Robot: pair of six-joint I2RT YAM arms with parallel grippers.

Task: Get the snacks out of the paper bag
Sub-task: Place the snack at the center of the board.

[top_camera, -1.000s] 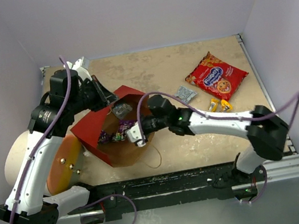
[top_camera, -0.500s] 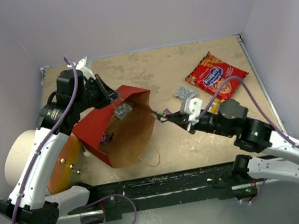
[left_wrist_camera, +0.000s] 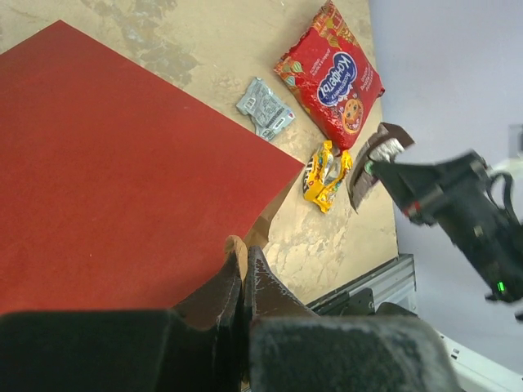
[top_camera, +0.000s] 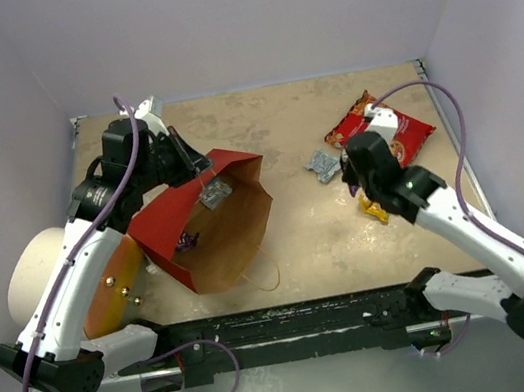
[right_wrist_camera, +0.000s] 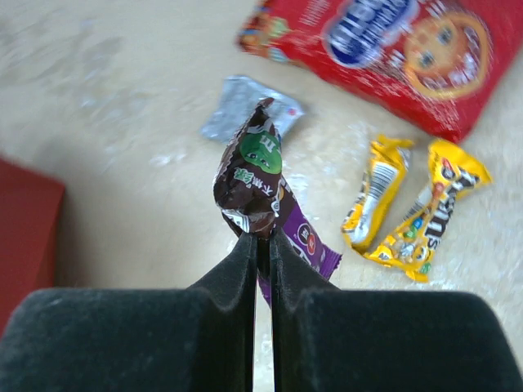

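The bare tabletop between the silver and yellow packets is below, so my right gripper will move down toward that gap next and release the brown packet (right_wrist_camera: 255, 175).
The paper bag (top_camera: 224, 238) lies on its side, mouth facing right, red face (left_wrist_camera: 122, 188) up. My left gripper (top_camera: 200, 178) (left_wrist_camera: 243, 255) is shut on its upper rim. A purple packet (top_camera: 186, 240) and a grey one (top_camera: 213, 195) show inside. My right gripper (top_camera: 352, 180) (right_wrist_camera: 261, 238) is shut on a brown and purple packet (right_wrist_camera: 309, 243), above the table. Below lie a silver packet (right_wrist_camera: 245, 108) (top_camera: 321, 164), yellow packets (right_wrist_camera: 417, 212) (top_camera: 376, 208) and the red cookie bag (right_wrist_camera: 384, 41) (top_camera: 416, 133).
A white cylinder (top_camera: 37, 271) with an orange end (top_camera: 115, 283) lies left of the bag, under my left arm. Grey walls close the table on three sides. A metal rail (top_camera: 363, 305) runs along the near edge.
My right gripper came out of the bag's mouth and swung right with the brown packet to the packets near the cookie bag. The left gripper kept its hold on the rim.
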